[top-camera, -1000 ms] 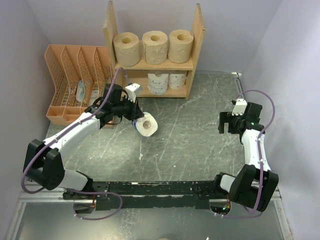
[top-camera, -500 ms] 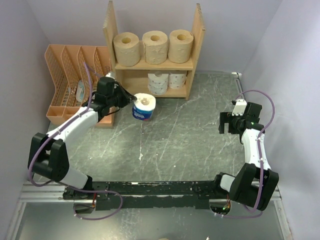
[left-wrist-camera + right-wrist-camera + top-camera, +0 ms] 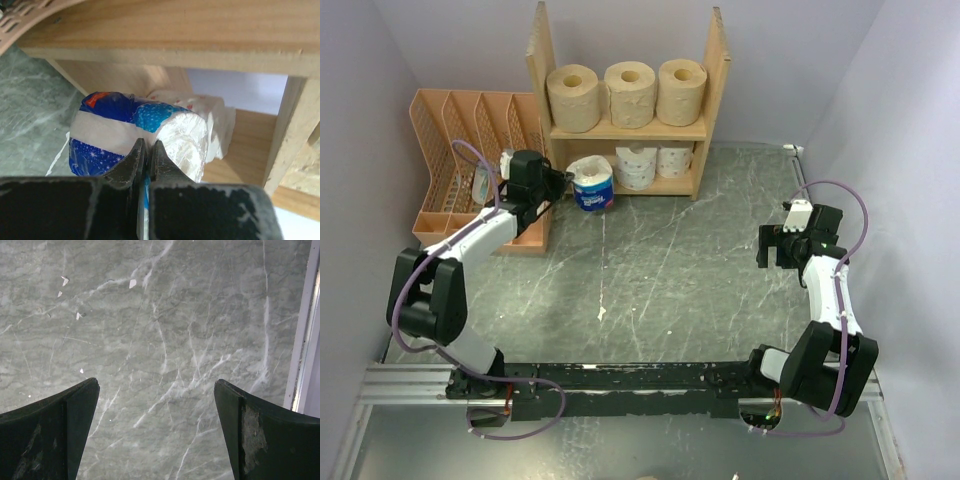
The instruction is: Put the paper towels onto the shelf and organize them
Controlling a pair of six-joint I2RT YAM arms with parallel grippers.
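Observation:
The lower level's empty end (image 3: 582,155) (image 3: 241,147) is outward of my left gripper. My left gripper will next move outward, push the blue-wrapped roll into that empty end and release its wrapper.
The wooden shelf (image 3: 716,75) stands at the back. Three tan-brown rolls (image 3: 630,93) sit on its upper tier. Two white printed rolls (image 3: 653,164) sit on the lower tier. My left gripper (image 3: 563,182) is shut on the wrapper of the blue-wrapped roll (image 3: 592,183), held at the left front of the lower tier. In the left wrist view the roll (image 3: 125,130) lies under the upper board (image 3: 165,30), with a white roll (image 3: 215,120) behind it; my fingers (image 3: 134,160) pinch its plastic. My right gripper (image 3: 776,246) is open and empty over the table at the right.
An orange lattice file organizer (image 3: 460,165) stands left of the shelf, close beside my left arm. The grey marble table (image 3: 670,280) spreads between the arms. The right wrist view shows bare marble (image 3: 160,340) and the table's right edge strip (image 3: 305,330).
My left gripper has carried the blue-wrapped roll back and left from the table's middle to the front of the shelf's lower tier. The right arm has not moved.

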